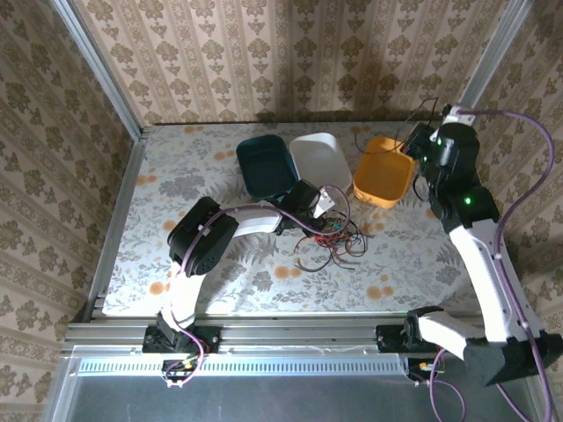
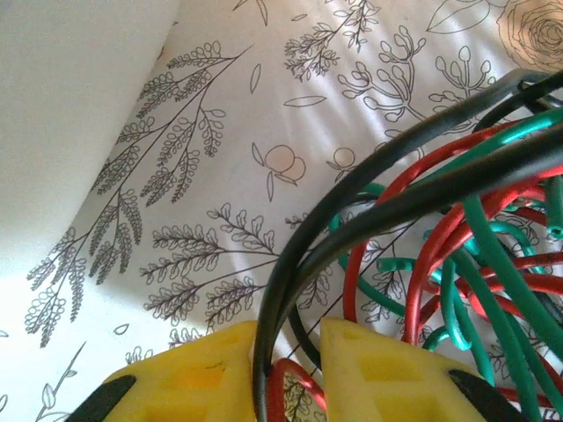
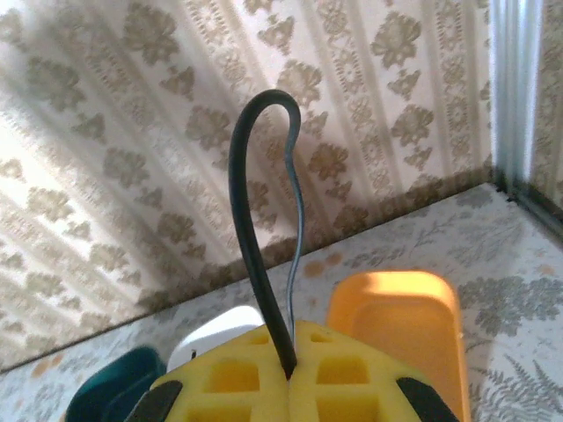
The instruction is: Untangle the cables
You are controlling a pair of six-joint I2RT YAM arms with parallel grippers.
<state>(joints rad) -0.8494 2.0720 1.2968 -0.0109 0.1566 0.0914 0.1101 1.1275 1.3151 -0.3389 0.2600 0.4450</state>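
My right gripper has the black cable already clear of the tangle, so it should lower over the orange bin (image 1: 383, 174) (image 3: 400, 330), tilt downward and release the cable inside.
A tangle of red, green and black cables (image 1: 332, 233) lies on the floral table (image 1: 220, 176) near the middle. My left gripper (image 1: 324, 204) is down at the tangle's left edge. In the left wrist view its yellow fingers (image 2: 189, 374) stand apart around two black cables (image 2: 352, 202) and a red loop (image 2: 295, 382), so the left gripper (image 2: 288, 341) is open. My right gripper (image 1: 422, 136) is raised at the back right. It is shut (image 3: 292, 343) on a black cable (image 3: 251, 220) that arches upward, then bends over and hangs (image 3: 299, 211) back down.
Three bins stand at the back: teal (image 1: 266, 165), white (image 1: 321, 158) and orange (image 1: 384, 171). The orange bin (image 3: 396, 325) lies just below the right gripper. Walls close in at the back and both sides.
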